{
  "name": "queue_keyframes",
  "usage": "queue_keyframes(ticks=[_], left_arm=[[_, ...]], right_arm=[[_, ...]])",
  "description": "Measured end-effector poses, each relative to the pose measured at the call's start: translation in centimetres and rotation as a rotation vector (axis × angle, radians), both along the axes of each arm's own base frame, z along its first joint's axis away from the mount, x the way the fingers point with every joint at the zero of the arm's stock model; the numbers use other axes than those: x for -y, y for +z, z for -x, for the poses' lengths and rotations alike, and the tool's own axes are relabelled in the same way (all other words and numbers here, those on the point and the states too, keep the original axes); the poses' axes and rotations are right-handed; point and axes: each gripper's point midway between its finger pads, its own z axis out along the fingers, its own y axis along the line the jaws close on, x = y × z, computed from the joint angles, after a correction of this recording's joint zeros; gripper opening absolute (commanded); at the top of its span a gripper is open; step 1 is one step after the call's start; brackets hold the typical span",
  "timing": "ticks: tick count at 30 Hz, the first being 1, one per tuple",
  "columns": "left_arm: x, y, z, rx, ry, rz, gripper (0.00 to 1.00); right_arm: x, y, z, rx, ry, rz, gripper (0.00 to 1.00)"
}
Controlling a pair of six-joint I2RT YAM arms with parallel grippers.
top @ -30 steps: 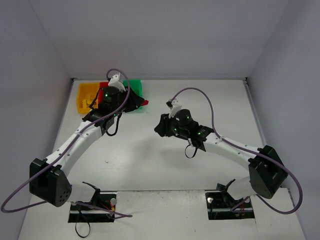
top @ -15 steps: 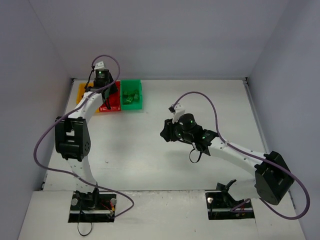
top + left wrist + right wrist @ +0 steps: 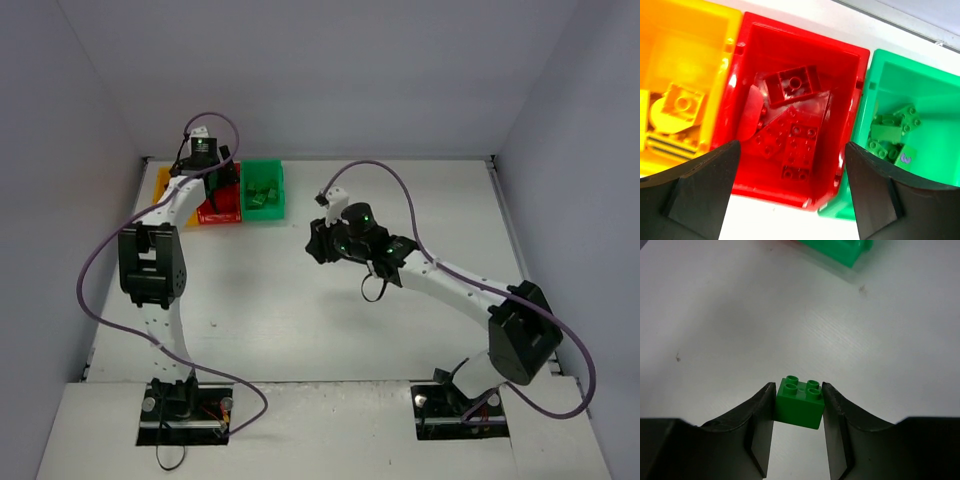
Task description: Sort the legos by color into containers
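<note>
The lego has the same color as the legos inside the green bin (image 3: pixel 263 191) (image 3: pixel 839 248). My right gripper will move outward and to the left in the top view, over that bin, and let go of the lego.
Three joined containers stand at the back left: yellow (image 3: pixel 160 184), red (image 3: pixel 222 211) and green (image 3: pixel 265 190). My left gripper (image 3: pixel 214 182) hovers over the red bin (image 3: pixel 800 50), open and empty (image 3: pixel 792 187). Several red legos (image 3: pixel 792 132) lie in that bin. Yellow legos (image 3: pixel 677 107) fill the yellow bin (image 3: pixel 690 30), and green legos (image 3: pixel 890 132) sit in the green bin (image 3: pixel 920 90). Mid-table, my right gripper (image 3: pixel 318 245) is shut on a green two-by-two lego (image 3: pixel 800 402), held above the white table (image 3: pixel 740 315).
A corner of the green bin (image 3: pixel 840 247) shows at the top of the right wrist view. Grey walls close in the table on the left, back and right. Purple cables loop off both arms.
My left arm swung back over the bins and its jaws opened above the red bin. My right arm moved left toward the bins, still holding the green lego.
</note>
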Motion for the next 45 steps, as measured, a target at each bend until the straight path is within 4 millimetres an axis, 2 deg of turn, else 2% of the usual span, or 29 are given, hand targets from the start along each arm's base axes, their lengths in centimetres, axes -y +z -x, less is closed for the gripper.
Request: queue_keyframes(ticks=[3,6,10,13,17,20,23,24,26,30,34,36,38,40,41,44,45], left_arm=[[-0.2,1.4,1.6,-0.004,0.0,0.005,0.78],[-0.1,4.1,4.6,0.0,-0.002,0.026,0.78],[0.0,8.0,10.3,0.023,-0.007,0.065,0.78],[0.1,9.4,15.0,0.012,-0.014,0.087,0.78],[0.3,9.0,20.8,-0.031,-0.032,0.117,0.78],[0.7,8.4,24.8,-0.066,-0.049,0.147,0.78],[1.0,9.0,27.5,-0.057,-0.069,0.167,0.78],[1.0,9.5,28.4,-0.044,-0.075,0.171,0.78],[1.1,10.3,29.8,-0.012,-0.084,0.178,0.78],[1.2,10.2,32.0,0.001,-0.097,0.189,0.78],[1.2,9.6,33.2,-0.029,-0.099,0.191,0.78],[1.2,9.4,33.3,-0.035,-0.1,0.19,0.78],[1.1,9.2,33.2,-0.044,-0.097,0.185,0.78],[0.9,9.2,33.2,-0.043,-0.091,0.179,0.78],[0.9,9.3,33.2,-0.038,-0.089,0.177,0.78],[0.6,10.2,33.4,-0.005,-0.079,0.167,0.78],[0.4,10.6,33.4,0.01,-0.078,0.16,0.78]], right_arm=[[-2.2,1.3,-2.6,0.047,0.043,0.001,0.0],[-4.9,2.2,-5.8,0.091,0.091,0.007,0.0],[-8.9,3.1,-10.5,0.181,0.16,-0.001,0.0],[-11.5,2.5,-13.6,0.24,0.207,0.007,0.0],[-14.3,0.3,-17.3,0.314,0.254,0.031,0.02],[-15.6,-2.0,-19.7,0.353,0.264,0.047,0.13],[-16.2,-4.6,-22.0,0.382,0.249,0.069,0.39],[-16.3,-5.4,-22.6,0.392,0.237,0.075,0.59],[-16.3,-6.9,-23.4,0.394,0.214,0.092,0.79],[-15.8,-7.2,-25.0,0.438,0.161,0.112,0.98],[-15.3,-5.5,-25.8,0.473,0.108,0.112,1.0],[-14.4,-4.4,-25.5,0.471,0.079,0.119,1.0],[-12.8,-2.5,-24.6,0.46,0.038,0.13,1.0],[-10.7,1.1,-23.5,0.478,-0.022,0.139,1.0],[-9.3,3.6,-22.7,0.495,-0.054,0.138,1.0],[-4.3,13.0,-20.2,0.593,-0.177,0.085,1.0],[-2.1,15.4,-19.0,0.61,-0.223,0.063,1.0]])
